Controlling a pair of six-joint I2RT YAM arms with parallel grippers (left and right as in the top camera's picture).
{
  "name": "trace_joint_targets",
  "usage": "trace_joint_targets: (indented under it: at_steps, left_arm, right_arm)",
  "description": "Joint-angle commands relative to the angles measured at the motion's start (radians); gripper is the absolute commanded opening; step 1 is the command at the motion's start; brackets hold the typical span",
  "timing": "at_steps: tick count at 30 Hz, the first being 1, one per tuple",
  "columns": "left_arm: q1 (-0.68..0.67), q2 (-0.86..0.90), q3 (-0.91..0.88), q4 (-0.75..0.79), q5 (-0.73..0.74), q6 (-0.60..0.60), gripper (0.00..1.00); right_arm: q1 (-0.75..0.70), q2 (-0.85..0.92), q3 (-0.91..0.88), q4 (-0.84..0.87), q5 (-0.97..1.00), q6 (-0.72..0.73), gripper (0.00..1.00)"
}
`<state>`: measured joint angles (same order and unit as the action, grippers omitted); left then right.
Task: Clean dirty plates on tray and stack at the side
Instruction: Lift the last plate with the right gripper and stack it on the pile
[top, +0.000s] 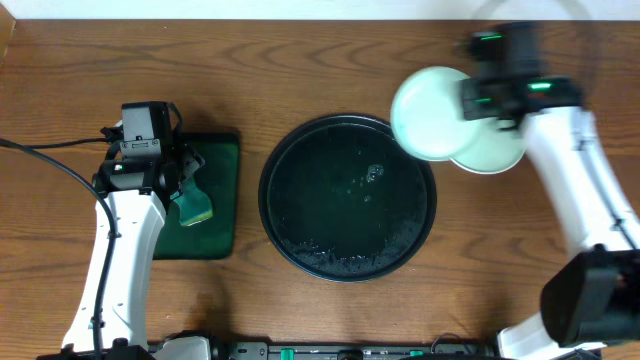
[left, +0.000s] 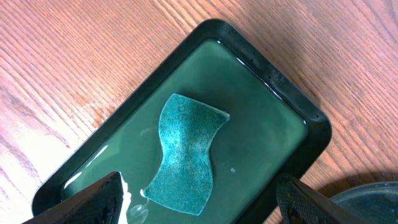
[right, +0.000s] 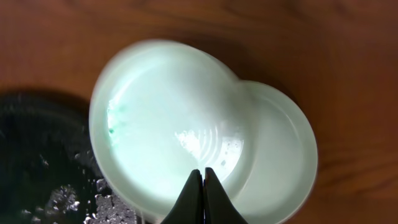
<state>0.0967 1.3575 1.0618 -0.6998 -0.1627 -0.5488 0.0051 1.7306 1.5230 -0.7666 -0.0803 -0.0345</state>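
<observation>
My right gripper shifts to the right in the overhead view next and lowers its plate onto the second plate (top: 492, 152), since the held plate overhangs the tray (top: 300, 200).
The large round black tray (top: 300, 200) lies mid-table, wet with droplets; its edge shows in the right wrist view (right: 37, 168). My right gripper (top: 470, 100) (right: 203, 177) is shut on the rim of a pale mint plate (top: 428, 112) (right: 161, 118) and holds it over the tray's upper right rim. This plate has a small green reflection on its left side. It overlaps a second plate (top: 495, 155) (right: 283, 155) lying on the table right of the tray. No third plate shows. My left gripper (top: 185, 175) (left: 202, 190) is open and empty above a teal sponge (left: 185, 152).
The sponge (top: 197, 207) lies in a rectangular black dish with a green inside (top: 222, 190) (left: 261, 65), left of the tray. The right arm runs down the table's right side. The wooden tabletop (top: 330, 60) surrounds everything.
</observation>
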Motion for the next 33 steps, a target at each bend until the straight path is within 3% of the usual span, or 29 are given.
trace_joint_targets:
  at_steps: [1,8,17,21,26,33]
  left_arm:
    - [0.005,0.001,0.023,-0.003,-0.005,0.006,0.79]
    - [0.005,0.001,0.022,-0.003,-0.005,0.006,0.80]
    - [0.005,0.001,0.022,-0.003,-0.006,0.006,0.79]
    - [0.005,0.000,0.023,0.010,-0.006,0.006,0.80]
    - [0.005,0.000,0.023,0.020,-0.034,0.006,0.80]
    - [0.005,0.000,0.022,0.003,-0.040,0.010,0.80]
  right_arm:
    - [-0.130,0.013,-0.037,-0.003,-0.306,0.048,0.01]
    - [-0.263,0.024,-0.139,0.071,-0.341,0.038,0.01]
    - [-0.237,0.024,-0.171,0.102,-0.329,0.049,0.02]
    - [-0.219,0.024,-0.204,0.136,-0.065,0.224,0.01]
    - [-0.219,0.023,-0.240,0.125,-0.140,0.243,0.01]
    - [-0.189,-0.174,-0.243,-0.036,-0.216,0.247,0.25]
